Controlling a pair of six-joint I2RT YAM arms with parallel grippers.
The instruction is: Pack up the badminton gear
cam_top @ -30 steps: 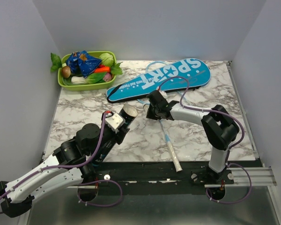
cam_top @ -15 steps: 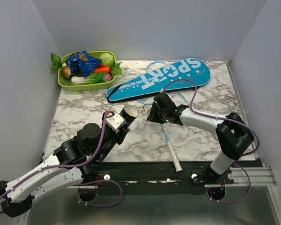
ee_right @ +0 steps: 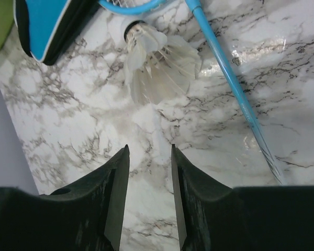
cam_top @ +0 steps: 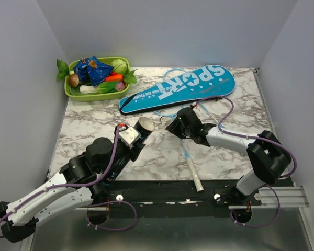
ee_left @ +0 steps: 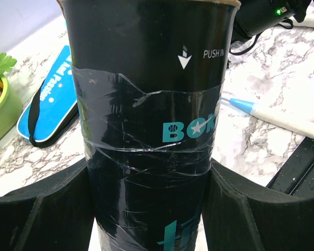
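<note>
The feathers flare toward my open fingers and the cork points away, so my right gripper will next move down toward the shuttlecock [ee_right: 159,63] and put a finger on each side of its near feather edge [ee_right: 143,96].
In the left wrist view my left gripper [ee_left: 149,178] is shut on the dark cardboard tube [ee_left: 146,99], a finger on each side. From above, the tube [cam_top: 144,125] points its open end toward the right gripper [cam_top: 171,126]. That gripper [ee_right: 149,150] is open with nothing between its jaws, just short of a white feather shuttlecock [ee_right: 159,63] lying on the marble. A light-blue racket [cam_top: 190,161] with a white butt lies near the front edge, and its shaft [ee_right: 235,91] runs beside the shuttlecock. The blue "SPORT" cover [cam_top: 183,86] lies at the back.
The green tray [cam_top: 72,93] of toy vegetables stands at the back left corner. The cover's narrow end [ee_right: 44,29] lies off to the left of the shuttlecock, near the tray. Grey walls close in the marble table [cam_top: 89,125] on three sides. A black rail [cam_top: 162,191] runs along the front.
The right jaws have gone from shut to open. The right arm's elbow has swung out to the right and lower, and its gripper has drawn slightly right. The left arm and tube have not moved.
</note>
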